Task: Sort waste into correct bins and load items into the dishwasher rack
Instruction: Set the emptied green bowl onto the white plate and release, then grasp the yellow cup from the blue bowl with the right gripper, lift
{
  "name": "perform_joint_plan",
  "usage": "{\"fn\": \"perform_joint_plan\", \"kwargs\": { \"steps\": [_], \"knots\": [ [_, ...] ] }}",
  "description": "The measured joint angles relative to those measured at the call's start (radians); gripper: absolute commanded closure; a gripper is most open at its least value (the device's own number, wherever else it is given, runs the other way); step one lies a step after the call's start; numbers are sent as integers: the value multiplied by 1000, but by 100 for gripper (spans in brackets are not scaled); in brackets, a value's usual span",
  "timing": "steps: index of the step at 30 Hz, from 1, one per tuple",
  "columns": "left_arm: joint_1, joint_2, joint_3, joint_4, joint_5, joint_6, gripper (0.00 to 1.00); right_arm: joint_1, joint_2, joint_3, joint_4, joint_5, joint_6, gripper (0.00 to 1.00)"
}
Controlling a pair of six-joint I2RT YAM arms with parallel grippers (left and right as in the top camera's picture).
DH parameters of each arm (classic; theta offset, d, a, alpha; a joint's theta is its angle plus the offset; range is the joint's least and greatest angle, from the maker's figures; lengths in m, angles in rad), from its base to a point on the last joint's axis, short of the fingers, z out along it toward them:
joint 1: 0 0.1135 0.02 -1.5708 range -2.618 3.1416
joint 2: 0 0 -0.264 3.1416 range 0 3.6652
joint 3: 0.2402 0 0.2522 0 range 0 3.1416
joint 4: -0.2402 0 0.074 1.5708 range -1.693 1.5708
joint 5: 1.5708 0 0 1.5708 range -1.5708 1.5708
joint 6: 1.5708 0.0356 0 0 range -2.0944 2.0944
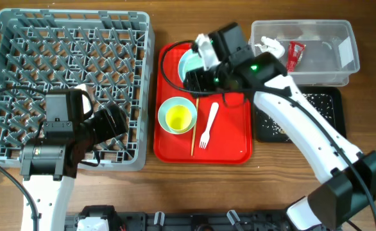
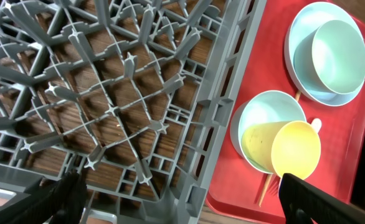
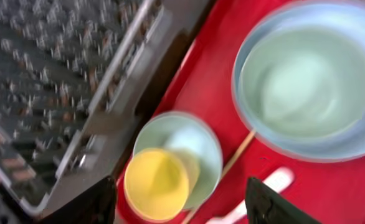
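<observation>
My right gripper lowers next to the yellow cup's rim (image 1: 191,119) (image 3: 184,199) on the side by the wooden stick, since the cup's rim stands above its blue-green bowl.
The grey dishwasher rack (image 1: 66,38) stands at the left and holds no dishes. On the red tray (image 1: 233,138) a blue-green bowl (image 1: 169,106) holds the yellow cup (image 1: 179,117). The white fork (image 1: 208,125) and the wooden stick (image 1: 192,131) lie beside it. A second bowl (image 2: 338,50) sits in the pale plate (image 2: 298,62) at the tray's back. My right gripper (image 1: 197,77) hovers open over them; its view (image 3: 182,208) is blurred. My left gripper (image 1: 114,122) is open and empty over the rack's front right corner (image 2: 182,205).
The clear tub (image 1: 342,29) at the back right holds the white tissue (image 1: 270,45) and the red wrapper (image 1: 295,54). The black tray (image 1: 334,96) in front of it holds beige crumbs (image 1: 278,125). A black cable loops over the red tray's back left.
</observation>
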Motion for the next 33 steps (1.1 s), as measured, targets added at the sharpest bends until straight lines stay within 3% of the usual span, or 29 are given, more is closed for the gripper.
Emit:
{"fn": "perform_joint_plan", "kwargs": {
  "steps": [2,6,10,14,16,26,29,33],
  "knots": [
    [0,0,0,0,0,0,0,19,24,-43,-17,-6,48,36],
    [0,0,0,0,0,0,0,30,110,-131,0,0,133,48],
    [0,0,0,0,0,0,0,31,177,-131,6,2,170,76],
    [0,0,0,0,0,0,0,32,196,-131,0,3,181,84],
    [0,0,0,0,0,0,0,32,196,-131,-18,2,185,94],
    [0,0,0,2,21,0,0,32,190,-77,-23,-10,211,96],
    [0,11,0,59,131,-3,0,-7,103,-10,-18,-69,211,96],
    [0,106,2,264,412,-7,0,-162,7,22,-9,-377,206,96]
  ]
}}
